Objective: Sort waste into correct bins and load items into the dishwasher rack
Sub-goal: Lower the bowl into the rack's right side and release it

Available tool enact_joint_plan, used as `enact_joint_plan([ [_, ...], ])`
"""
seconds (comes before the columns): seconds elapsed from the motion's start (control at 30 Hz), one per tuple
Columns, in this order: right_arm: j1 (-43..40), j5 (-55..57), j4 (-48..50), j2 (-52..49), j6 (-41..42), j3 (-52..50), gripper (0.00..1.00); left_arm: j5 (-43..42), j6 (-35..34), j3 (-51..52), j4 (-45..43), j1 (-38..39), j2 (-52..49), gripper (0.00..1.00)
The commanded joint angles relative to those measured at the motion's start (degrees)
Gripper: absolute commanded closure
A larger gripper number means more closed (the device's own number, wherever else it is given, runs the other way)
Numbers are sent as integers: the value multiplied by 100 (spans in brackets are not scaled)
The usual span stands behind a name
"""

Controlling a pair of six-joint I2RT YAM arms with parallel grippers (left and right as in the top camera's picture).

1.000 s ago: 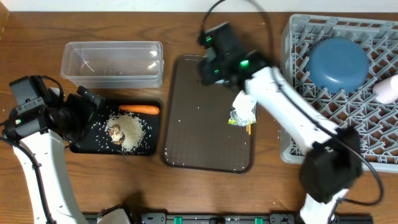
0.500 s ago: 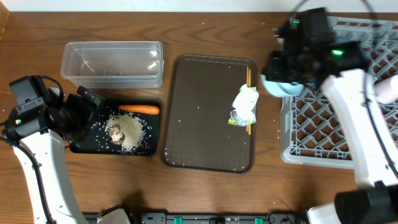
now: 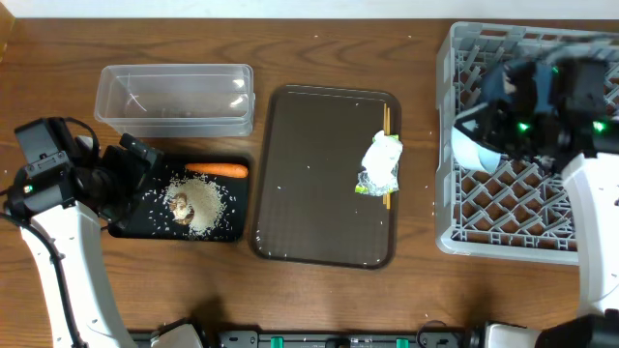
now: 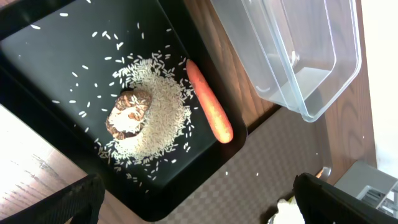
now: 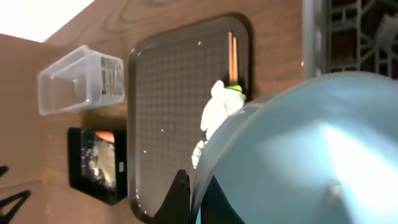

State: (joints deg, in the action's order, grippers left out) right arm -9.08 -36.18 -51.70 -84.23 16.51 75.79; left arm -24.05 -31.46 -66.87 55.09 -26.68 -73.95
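The robot's right gripper will next lower the tilted bowl onto the empty near slots of the grey rack [image 3: 503, 217] and let go of the bowl's rim, because these slots are below the gripper.
My right gripper [image 5: 196, 200] is shut on the rim of the small pale-blue bowl [image 5: 298, 155]. It holds the bowl [image 3: 471, 147] tilted over the left part of the grey dishwasher rack [image 3: 503, 217]. My left gripper [image 4: 199, 208] is open and empty, hovering over the left edge of the black tray [image 4: 50, 68]. That tray holds the orange carrot [image 4: 209, 109], the brown lump [image 4: 127, 112] and a heap of rice [image 4: 158, 102]. The crumpled wrapper [image 3: 380, 164] lies on the chopsticks [image 3: 387, 119]. The clear tub [image 3: 174, 97] holds no waste. The right arm, blurred, hides the dark-blue dish.
The large brown serving tray [image 3: 309, 184] lies between the black tray [image 3: 135, 224] and the rack, with stray rice grains on it. The left arm [image 3: 58, 222] stands at the table's left edge. The clear tub [image 4: 292, 56] sits just behind the black tray.
My right arm has swung right from the brown tray's far edge, carrying the pale-blue bowl over the rack. The left arm and the waste have not moved.
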Motion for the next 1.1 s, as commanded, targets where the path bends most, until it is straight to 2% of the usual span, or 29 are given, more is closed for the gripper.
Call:
enact_joint_plan([
  [0.0, -625, -957, 236, 278, -166, -424, 99, -35, 76, -55, 9, -31, -2, 2],
  [0.23, -1637, -1818, 387, 280, -748, -841, 99, -35, 76, -55, 9, -31, -2, 2],
  [0.47, -1805, -2894, 1338, 278, -767, -1521, 99, -35, 76, -55, 9, -31, -2, 2],
  [0.77, -1808, -2968, 2949, 190, 125, -2253, 99, -35, 76, -55, 9, -31, -2, 2],
  [1.07, -1840, -2667, 2986, 63, 98, -2494, 99, -35, 76, -55, 9, -31, -2, 2],
])
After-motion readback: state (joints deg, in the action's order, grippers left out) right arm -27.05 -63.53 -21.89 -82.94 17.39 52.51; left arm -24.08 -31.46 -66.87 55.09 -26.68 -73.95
